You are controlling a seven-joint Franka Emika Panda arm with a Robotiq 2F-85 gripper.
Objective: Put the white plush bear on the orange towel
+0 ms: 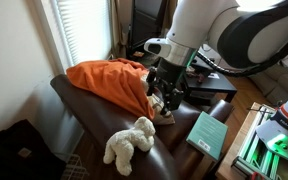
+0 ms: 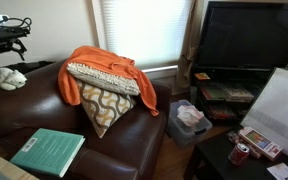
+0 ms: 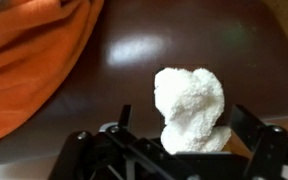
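Observation:
The white plush bear is below my open gripper and shows between the spread fingers. Next I should lower the gripper onto the near end of the bear.
The white plush bear lies on top of the brown leather sofa's backrest; it also shows in an exterior view. The orange towel is draped over cushions on the sofa, beside the bear, and shows in the other views too. My gripper hangs above the bear on the sofa's backrest, and shows in an exterior view. In the wrist view the gripper is open, and the bear shows between the spread fingers, below them and not gripped.
A green book lies on the sofa's armrest past the bear, also in an exterior view. Patterned pillows sit under the towel. A window with blinds is behind the sofa. A TV stand and a bin stand beside it.

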